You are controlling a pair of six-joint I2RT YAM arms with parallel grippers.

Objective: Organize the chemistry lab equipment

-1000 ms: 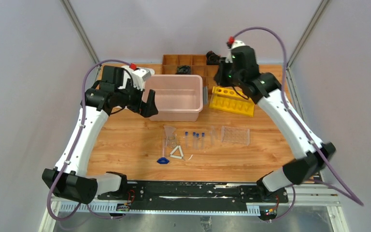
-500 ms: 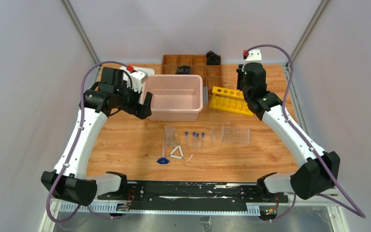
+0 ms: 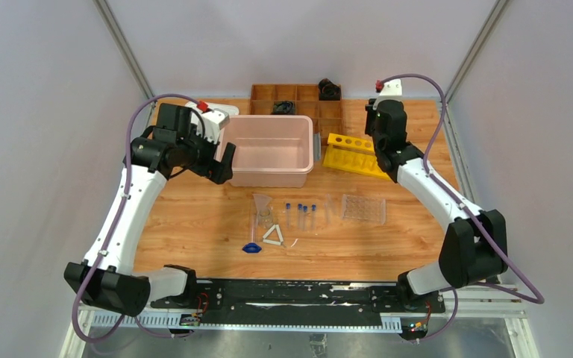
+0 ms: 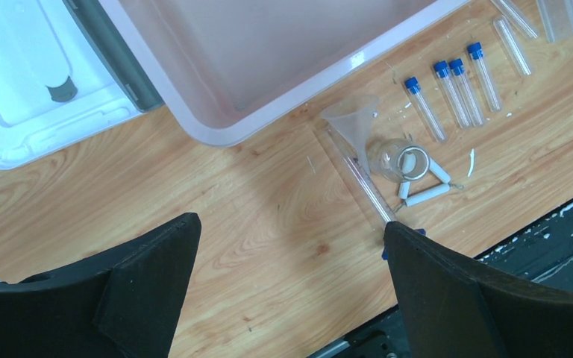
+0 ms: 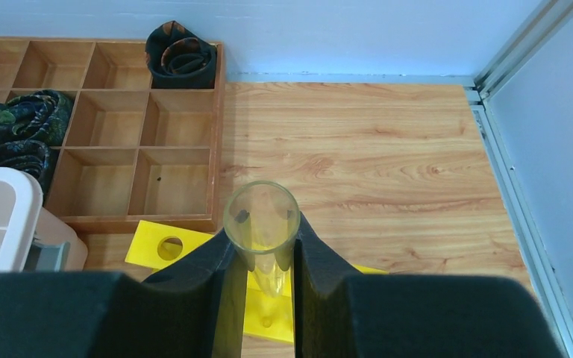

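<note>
My right gripper brings the upright tube down next, bottom first, into the open hole of the yellow tube rack [image 3: 359, 145] below the gripper, and releases it.
My right gripper [image 5: 261, 233] is shut on a clear glass test tube [image 5: 261, 212] and holds it upright, mouth up, over the yellow tube rack [image 5: 166, 250]. In the top view it hangs over that rack's right end [image 3: 381, 153]. My left gripper [image 4: 291, 231] is open and empty above bare table, beside the pink tub's left front corner [image 3: 224, 160]. Blue-capped tubes [image 3: 302, 212], a glass funnel [image 3: 262, 203], a white triangle [image 3: 273, 236], a tiny white piece [image 3: 251, 247] and a clear tube rack [image 3: 362, 209] lie mid-table.
The pink tub [image 3: 307, 149] stands at the back centre, with a white lid [image 4: 15, 74] to its left. The brown compartment tray [image 5: 119, 119] with black objects lies behind. A thin measuring cylinder [image 4: 365, 183] lies by the funnel. Metal frame rails run along the right edge.
My right arm swung right, then folded in, bringing the test tube over the yellow rack's right end. My left gripper shifted slightly left and stayed open.
</note>
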